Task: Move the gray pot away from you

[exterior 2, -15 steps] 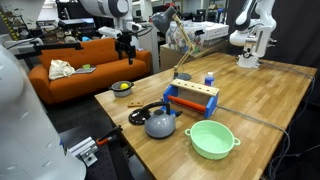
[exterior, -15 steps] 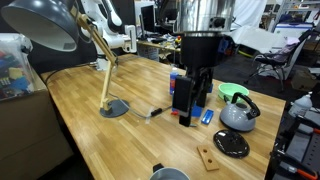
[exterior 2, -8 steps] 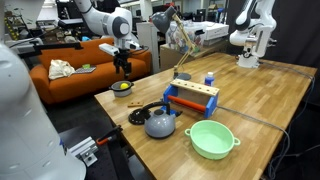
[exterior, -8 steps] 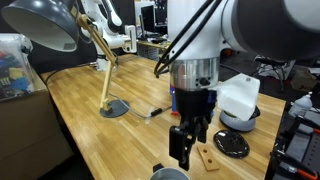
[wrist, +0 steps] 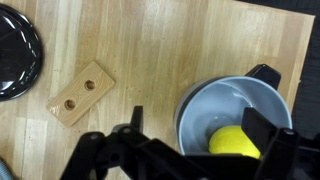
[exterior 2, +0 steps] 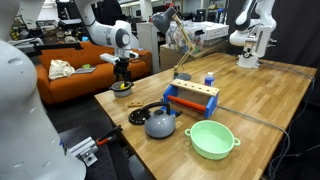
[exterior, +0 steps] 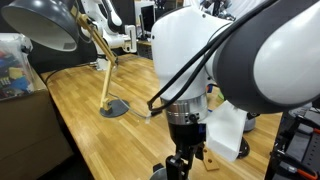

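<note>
The gray pot's near rim is still below my gripper's open fingers. My gripper should next move down to the gray pot's near rim (wrist: 182,124) and close its fingers there.
The gray pot (wrist: 222,100) is small and round with a yellow ball (wrist: 236,143) inside; it fills the lower right of the wrist view. In an exterior view the pot (exterior 2: 122,89) sits at the table's corner near the orange sofa. My gripper (wrist: 200,130) is open just above it: one finger is outside the rim, the other over the pot's far side. It also shows in an exterior view (exterior 2: 122,78) right over the pot. In an exterior view my arm hides nearly all of the pot (exterior: 157,175).
A wooden block with two holes (wrist: 80,93) and a flat black disc (wrist: 14,55) lie beside the pot. A silver kettle (exterior 2: 161,124), green bowl (exterior 2: 211,138), wooden rack (exterior 2: 192,97) and desk lamp (exterior: 114,108) stand further along the table.
My arm has come down at the table's corner, bringing the open gripper to just over the gray pot.
</note>
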Robot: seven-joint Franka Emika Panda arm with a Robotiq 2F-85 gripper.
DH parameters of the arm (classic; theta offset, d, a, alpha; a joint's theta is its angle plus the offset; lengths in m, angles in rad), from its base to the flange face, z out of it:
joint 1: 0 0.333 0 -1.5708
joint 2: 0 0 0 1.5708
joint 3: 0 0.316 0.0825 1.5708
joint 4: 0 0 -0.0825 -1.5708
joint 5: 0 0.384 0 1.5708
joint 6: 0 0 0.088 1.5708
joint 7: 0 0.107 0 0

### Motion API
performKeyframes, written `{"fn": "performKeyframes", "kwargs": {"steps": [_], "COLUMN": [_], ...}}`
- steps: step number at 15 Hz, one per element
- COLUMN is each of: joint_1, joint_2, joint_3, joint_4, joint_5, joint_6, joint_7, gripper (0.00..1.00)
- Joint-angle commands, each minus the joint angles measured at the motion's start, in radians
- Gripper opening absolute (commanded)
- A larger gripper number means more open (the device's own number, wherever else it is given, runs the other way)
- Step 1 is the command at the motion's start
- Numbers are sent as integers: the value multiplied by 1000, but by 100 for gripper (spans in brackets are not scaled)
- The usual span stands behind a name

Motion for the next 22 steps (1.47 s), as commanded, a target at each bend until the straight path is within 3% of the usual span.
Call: {"fn": "performKeyframes", "kwargs": {"steps": [1, 10, 12, 22], "joint_1": [38, 62, 59, 51], "joint_2": [46, 126, 129, 125], "joint_3": [-32, -83, -82, -86], "joint_4": [57, 105, 109, 107], "joint_5": [-24, -17, -9, -7], "joint_6": [-53, -74, -64, -70], "joint_7": [-6, -13, -14, -24], "gripper": [100, 99, 74, 5]}}
